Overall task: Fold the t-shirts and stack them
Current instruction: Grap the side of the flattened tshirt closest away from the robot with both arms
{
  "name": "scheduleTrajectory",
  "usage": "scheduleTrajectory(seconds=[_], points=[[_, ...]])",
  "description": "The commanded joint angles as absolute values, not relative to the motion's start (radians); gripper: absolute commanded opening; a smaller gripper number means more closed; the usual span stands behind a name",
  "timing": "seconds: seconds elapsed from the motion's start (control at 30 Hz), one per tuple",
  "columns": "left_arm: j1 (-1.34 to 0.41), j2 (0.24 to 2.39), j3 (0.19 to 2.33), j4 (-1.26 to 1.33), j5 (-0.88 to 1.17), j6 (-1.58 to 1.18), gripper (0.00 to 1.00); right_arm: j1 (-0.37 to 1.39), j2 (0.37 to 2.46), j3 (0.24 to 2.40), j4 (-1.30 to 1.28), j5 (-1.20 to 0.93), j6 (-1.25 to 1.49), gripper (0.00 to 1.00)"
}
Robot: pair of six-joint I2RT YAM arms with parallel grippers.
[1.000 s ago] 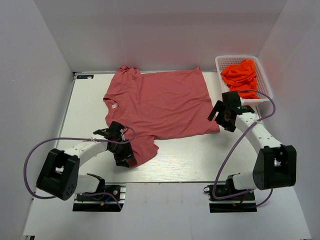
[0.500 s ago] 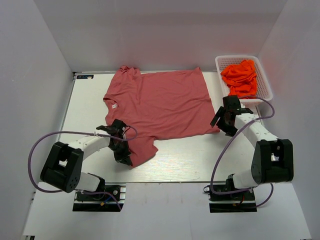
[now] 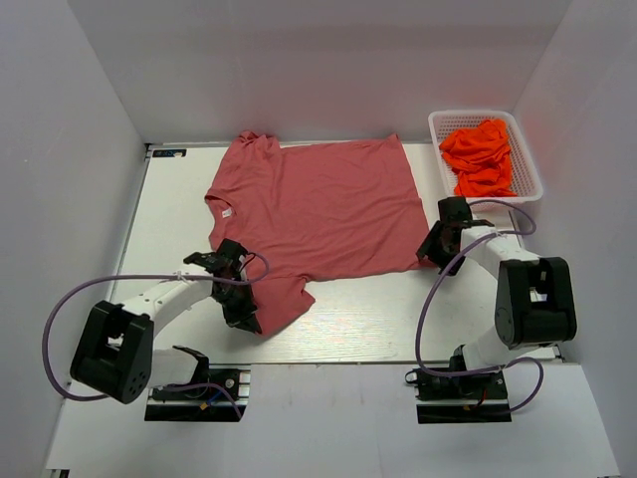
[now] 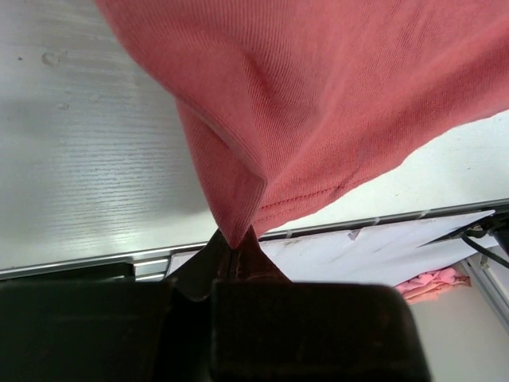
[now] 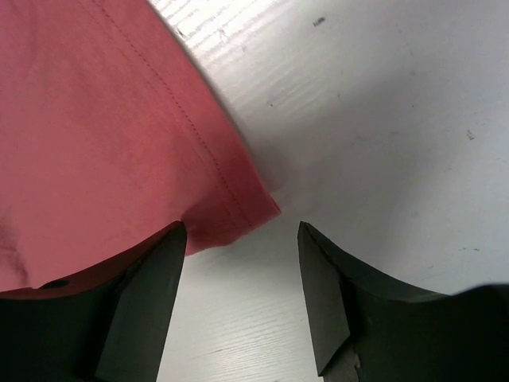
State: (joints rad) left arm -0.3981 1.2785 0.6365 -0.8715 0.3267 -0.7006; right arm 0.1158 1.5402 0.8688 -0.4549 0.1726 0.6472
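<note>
My left gripper should next lift outward over the shirt body (image 3: 261, 204) beside the neck label and let go of the tip of the near sleeve, because the near sleeve sticks out toward the table's front edge.
A large rose-red t-shirt (image 3: 318, 204) lies spread flat on the white table, a small white neck label at its left. My left gripper (image 3: 242, 311) is shut on the tip of the shirt's near sleeve (image 4: 238, 227), the cloth pinched between the jaws. My right gripper (image 3: 434, 249) is open, low over the shirt's near right hem corner (image 5: 258, 207); the corner lies between the two fingers, untouched. Bright orange t-shirts (image 3: 480, 156) are heaped in a basket at the far right.
A white mesh basket (image 3: 526, 164) stands at the table's far right corner beside the right wall. White walls close the table on the left, back and right. The table's front edge (image 4: 334, 231) runs just beyond the left gripper.
My right gripper has moved down and left from beside the basket to the shirt's near right hem corner. My left gripper has shifted slightly, and closed on the sleeve.
</note>
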Motion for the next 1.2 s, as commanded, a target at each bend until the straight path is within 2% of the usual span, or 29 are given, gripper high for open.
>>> scheduleTrajectory(seconds=[0.0,0.1,0.13,0.2,0.23,0.3,0.5,0.7,0.83,0.93,1.17], points=[[-0.402,1.238,0.644,-0.890,0.342,-0.719,0.00,0.112,1.548,0.836,-0.410,0.173,0.660,0.64],[-0.402,1.226,0.644,-0.899,0.342,-0.729,0.00,0.109,1.571,0.827,-0.403,0.167,0.660,0.54],[-0.402,1.215,0.632,-0.908,0.342,-0.738,0.00,0.112,1.572,0.822,-0.408,0.163,0.661,0.40],[-0.402,1.200,0.623,-0.920,0.342,-0.747,0.00,0.110,1.556,0.793,-0.405,0.160,0.664,0.29],[-0.402,1.172,0.623,-0.929,0.342,-0.747,0.00,0.117,1.536,0.772,-0.405,0.161,0.667,0.17],[-0.402,1.152,0.612,-0.955,0.351,-0.756,0.00,0.109,1.497,0.721,-0.420,0.170,0.669,0.00],[-0.402,1.080,0.581,-1.048,0.351,-0.767,0.00,0.115,1.254,0.546,-0.477,0.108,0.672,0.00],[-0.402,1.040,0.551,-1.082,0.399,-0.749,0.00,0.117,1.073,0.497,-0.594,0.074,0.669,0.00],[-0.402,1.081,0.612,-1.013,0.435,-0.749,0.00,0.118,1.078,0.557,-0.615,0.067,0.654,0.00],[-0.390,1.147,0.713,-0.890,0.559,-0.730,0.00,0.120,1.124,0.620,-0.606,0.066,0.624,0.00],[-0.380,1.375,1.027,-0.834,0.572,-0.687,0.00,0.120,1.242,0.774,-0.615,0.044,0.589,0.00]])
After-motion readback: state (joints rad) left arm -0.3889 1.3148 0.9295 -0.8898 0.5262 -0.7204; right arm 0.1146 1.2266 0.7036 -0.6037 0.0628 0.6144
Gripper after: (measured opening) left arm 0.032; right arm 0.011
